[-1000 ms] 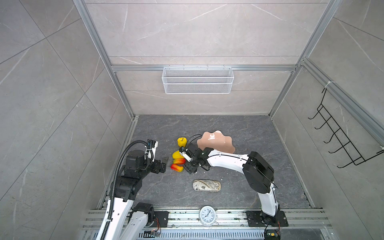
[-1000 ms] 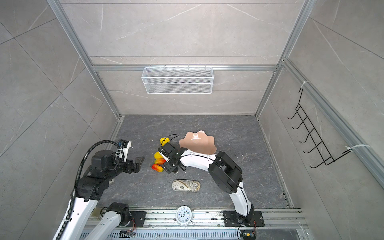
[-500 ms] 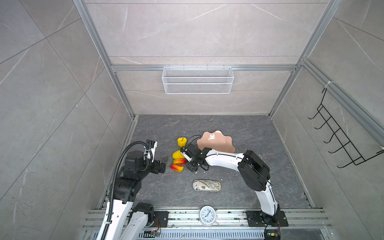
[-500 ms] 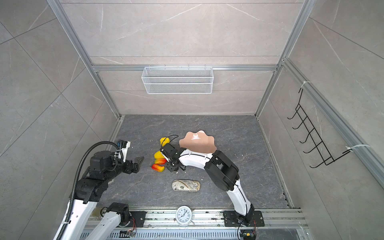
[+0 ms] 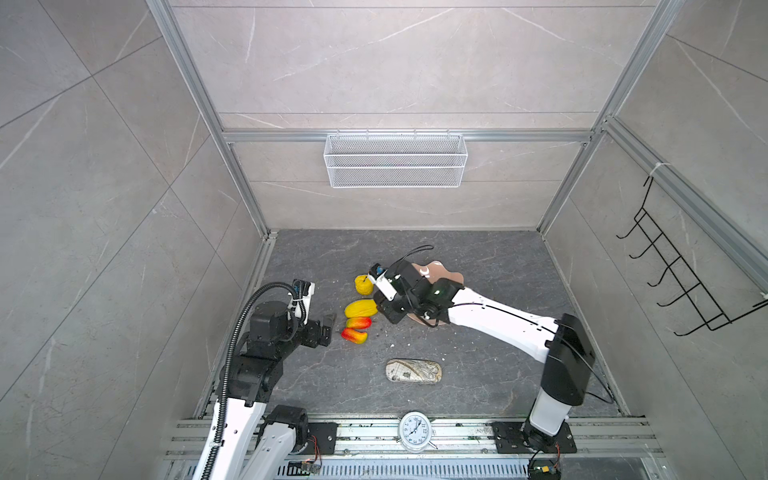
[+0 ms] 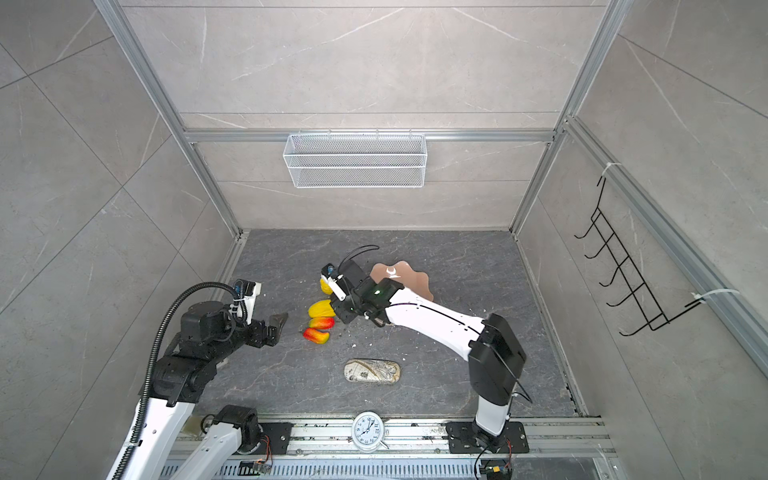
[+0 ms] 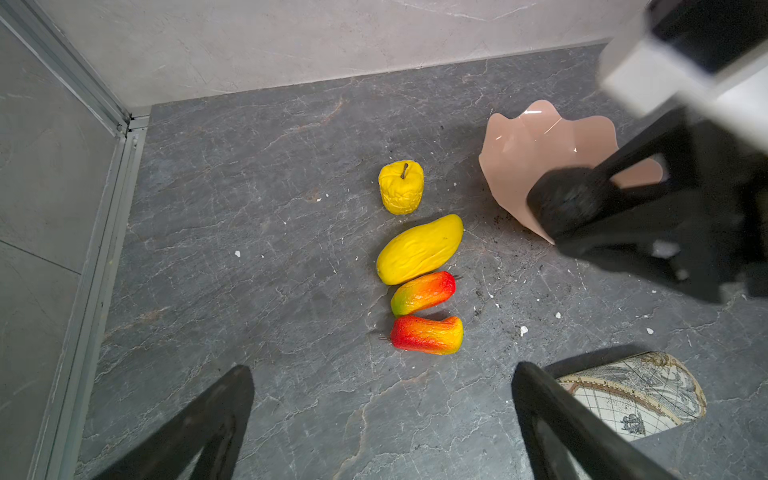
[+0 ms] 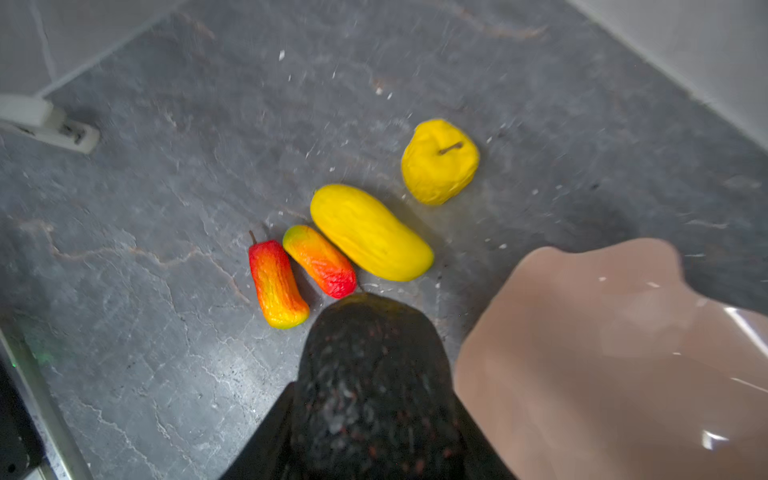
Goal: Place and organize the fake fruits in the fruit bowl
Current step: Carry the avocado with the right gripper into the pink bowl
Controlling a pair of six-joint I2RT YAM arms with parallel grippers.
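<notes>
My right gripper moves away from the fruit row and down into the empty bowl (image 6: pixel 406 280) next, lower and beside it, to release the black oval fruit.
My right gripper (image 8: pixel 374 419) is shut on the black oval fruit (image 8: pixel 374 365), which also shows in the left wrist view (image 7: pixel 559 199), right beside the peach-pink fruit bowl (image 8: pixel 602 353) (image 5: pixel 436 272). The fruit is off the floor. Four fake fruits lie in a row on the dark floor to the left: a round bumpy yellow one (image 7: pixel 401 187), a long yellow one (image 7: pixel 419 249) and two red-yellow-green ones (image 7: pixel 423 293) (image 7: pixel 427 334). My left gripper (image 7: pixel 382 415) (image 5: pixel 330 326) is open and holds nothing, a short way left of that row.
A beige map-patterned case (image 5: pixel 412 371) lies nearer the front. A white clock (image 5: pixel 414 431) sits on the front rail. A white wire basket (image 5: pixel 395 160) hangs on the back wall, and a black hook rack (image 5: pixel 673 282) on the right wall.
My right gripper's jaws have closed onto the black fruit; that arm has lifted it up and toward the back. The left arm and the four fruits on the floor have stayed put.
</notes>
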